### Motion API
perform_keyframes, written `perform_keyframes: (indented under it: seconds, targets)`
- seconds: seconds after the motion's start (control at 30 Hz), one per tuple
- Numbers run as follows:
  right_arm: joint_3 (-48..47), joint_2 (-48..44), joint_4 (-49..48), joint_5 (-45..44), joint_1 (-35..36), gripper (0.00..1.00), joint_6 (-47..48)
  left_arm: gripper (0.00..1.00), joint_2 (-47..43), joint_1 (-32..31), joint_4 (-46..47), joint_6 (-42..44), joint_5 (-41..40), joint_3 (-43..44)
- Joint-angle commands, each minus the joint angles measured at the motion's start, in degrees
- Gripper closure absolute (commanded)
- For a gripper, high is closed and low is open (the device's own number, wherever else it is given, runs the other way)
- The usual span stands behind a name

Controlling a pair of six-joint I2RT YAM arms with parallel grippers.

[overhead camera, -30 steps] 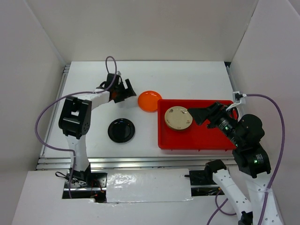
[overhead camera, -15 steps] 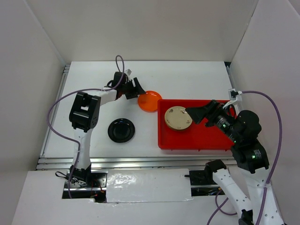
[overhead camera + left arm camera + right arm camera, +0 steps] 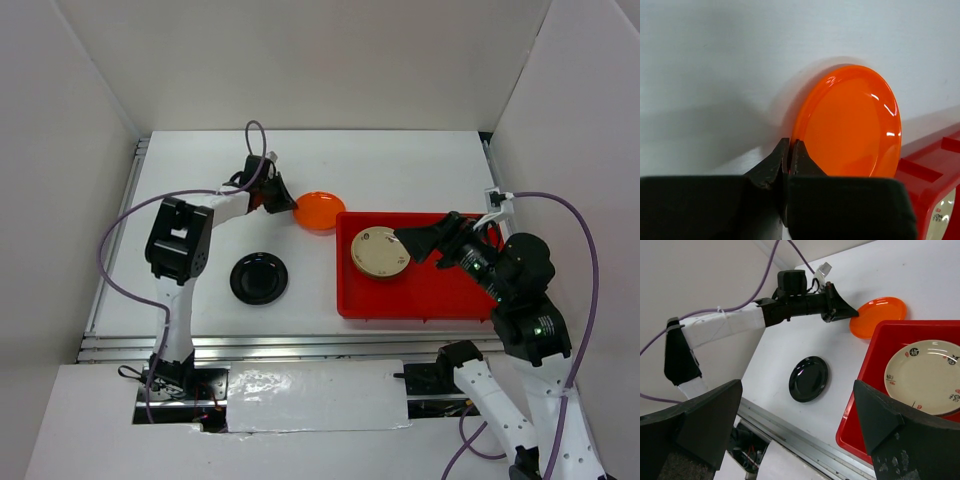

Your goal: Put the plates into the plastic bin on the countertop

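My left gripper should lift over the bin's side and lower there to release, because the beige plate is to the right of my left gripper in the top view.
An orange plate lies on the white countertop just off the far left corner of the red plastic bin. My left gripper is shut on its left rim; the left wrist view shows the two fingers pinching the rim of the orange plate. A beige patterned plate rests in the bin's left end. A black plate sits on the countertop, left of the bin. My right gripper hangs open above the bin with nothing between its fingers.
White walls close in the countertop on three sides. Metal rails run along the near edge. A purple cable loops from the left arm. The right wrist view takes in the black plate, the orange plate and the bin's wall.
My left gripper moved right to the orange plate and closed on its rim; the plate shifted slightly. The right arm barely moved.
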State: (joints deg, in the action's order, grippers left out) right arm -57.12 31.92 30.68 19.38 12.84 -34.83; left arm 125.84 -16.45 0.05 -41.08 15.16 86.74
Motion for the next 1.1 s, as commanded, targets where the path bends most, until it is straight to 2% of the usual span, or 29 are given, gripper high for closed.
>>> perform_keyframes:
  seconds: [0.0,0.07,0.1,0.13,0.23,0.3,0.37,0.5,0.53,0.63,0.77,0.87,1.0,1.07]
  targets:
    - [0.6,0.6,-3.0,0.9,-0.4,0.00,0.6,1.00,-4.6,0.6,-12.2,1.0,-12.7,-3.5]
    - [0.7,0.4,-2.8,0.7,-0.4,0.00,0.7,1.00,-12.3,1.2,-13.9,-2.3,-19.1,-8.1]
    - [0.8,0.4,-2.8,0.5,-0.4,0.00,0.7,1.00,-15.2,1.4,-14.6,-3.6,-26.5,-9.6]
    - [0.9,0.3,-2.9,0.4,-0.4,0.00,0.8,1.00,-21.3,1.3,-16.2,-5.1,-30.3,-11.3]
    - [1.1,0.3,-3.3,0.3,-0.4,0.00,0.6,1.00,-32.2,0.6,-16.3,-9.0,-39.3,-16.5]
    - [1.4,0.7,-4.0,0.8,-0.3,0.00,0.1,1.00,-36.1,0.5,-14.8,-7.6,-37.8,-18.3]
    - [1.6,0.8,-4.3,0.8,-0.4,0.00,-0.1,1.00,-39.3,0.1,-14.0,-4.9,-32.8,-17.2]
    - [1.5,0.9,-4.7,0.8,-0.3,0.00,-0.6,1.00,-43.4,-4.0,-10.6,-1.6,-25.8,-16.8]
    - [1.2,0.9,-4.6,0.8,-0.4,0.00,-0.7,1.00,-43.1,-4.7,-9.7,-0.2,-21.1,-15.6]
    - [0.8,0.3,-4.2,0.0,-0.3,0.00,-1.1,1.00,-37.9,-9.4,-11.9,2.8,-14.4,-8.6]
    - [0.0,-1.8,-3.5,-3.8,-0.4,0.00,-2.9,1.00,-30.1,-16.4,-12.1,3.5,-10.3,-2.9]
    - [0.4,-3.7,-3.1,-7.2,-0.4,0.00,-4.3,1.00,-24.3,-20.3,-9.5,2.5,-8.7,0.1]
    - [-1.2,-3.5,-0.4,-7.2,-0.3,0.00,-3.7,1.00,-13.6,-23.8,-13.1,2.8,-9.6,8.7]
    - [-1.6,-3.8,0.5,-6.9,-0.4,0.00,-3.1,1.00,-11.0,-24.6,-13.9,3.0,-10.8,10.3]
